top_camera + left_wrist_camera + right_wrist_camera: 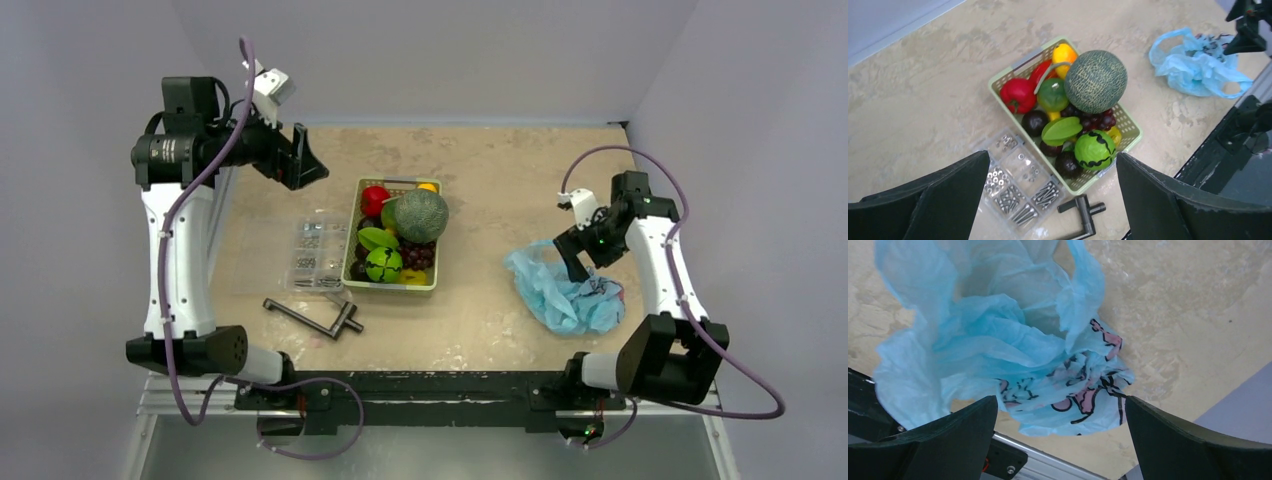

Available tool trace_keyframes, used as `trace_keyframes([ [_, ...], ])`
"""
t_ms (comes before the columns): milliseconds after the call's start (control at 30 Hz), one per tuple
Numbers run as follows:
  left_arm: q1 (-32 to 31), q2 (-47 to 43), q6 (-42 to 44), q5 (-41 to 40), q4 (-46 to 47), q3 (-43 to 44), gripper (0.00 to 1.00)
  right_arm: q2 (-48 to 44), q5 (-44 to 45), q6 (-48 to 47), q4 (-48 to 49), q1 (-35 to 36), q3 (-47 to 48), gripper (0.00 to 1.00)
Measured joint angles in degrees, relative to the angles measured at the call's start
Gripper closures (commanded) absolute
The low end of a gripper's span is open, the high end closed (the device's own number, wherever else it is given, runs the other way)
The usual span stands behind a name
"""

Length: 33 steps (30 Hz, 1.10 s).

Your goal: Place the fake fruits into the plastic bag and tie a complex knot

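My right gripper lowers and draws slightly back onto the bag's printed side [600, 288] [1073, 394] next. That pink-and-black patch lies below its open fingers, closer to the bar.
The fake fruits are piled in a green mesh basket [356, 218] mid-table: a netted melon [420, 215], a red bell pepper [375, 200] and a green striped ball [384, 264]. The left wrist view shows the melon [1095, 81], the bell pepper [1018, 95] and dark grapes [1100, 121]. My left gripper [303, 160] hangs open high above the table's back left, holding nothing. The plastic bag [565, 295] lies crumpled at the right, its handle loops loose; no knot is in view. My right gripper [575, 255] hovers open just over the bag [1013, 350], apart from it.
A clear compartment box of screws [315, 255] lies left of the basket. A black angled handle tool [315, 318] lies in front of that box. The metal rail [1048, 465] of the table's near edge runs in front of the bag. Walls close the back and sides.
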Motion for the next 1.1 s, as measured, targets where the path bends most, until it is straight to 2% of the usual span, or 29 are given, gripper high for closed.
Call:
trace_keyframes([
  [67,0.0,2.8,0.0,3.3,0.4,2.9,0.0,1.1,0.3,-1.7,-0.3,-3.0,0.0,0.01],
  [167,-0.1,4.1,-1.0,8.3,1.8,1.5,0.0,3.9,1.3,-4.1,-0.5,-6.1,-0.4,0.01],
  [333,-0.7,0.5,-4.4,12.1,6.8,-9.5,0.0,7.5,1.8,-6.4,1.3,-6.3,-6.2,0.02],
  [400,-0.7,-2.6,-6.4,12.4,10.2,-14.8,0.0,9.8,1.8,-6.7,2.6,-6.3,-9.1,0.11],
  [433,-0.7,-3.9,-7.0,12.3,11.5,-16.5,0.0,11.1,1.9,-6.8,3.6,-6.3,-10.3,0.2],
  [533,-0.7,-8.4,-7.5,12.3,14.5,-19.7,0.0,14.0,1.7,-7.5,5.8,-6.3,-12.5,0.83],
  [567,-0.7,-9.4,-7.3,12.6,15.1,-19.7,0.0,14.4,1.3,-7.6,6.1,-6.3,-12.6,1.0],
  [700,-1.5,-11.8,-4.3,14.3,15.3,-19.2,0.0,13.0,-3.8,-7.7,6.7,-6.3,-10.9,1.0],
  [800,-4.9,-12.4,-2.1,14.6,15.6,-19.6,0.0,8.1,-9.9,-7.5,6.6,-6.3,-6.4,1.0],
  [900,-11.8,-13.0,1.3,13.1,16.2,-21.0,0.0,1.7,-16.9,-7.3,6.7,-6.0,1.2,1.0],
  [1100,-29.2,-13.2,10.0,5.1,19.1,-21.9,0.0,-3.8,-25.1,-6.9,5.8,-4.2,10.4,1.0],
])
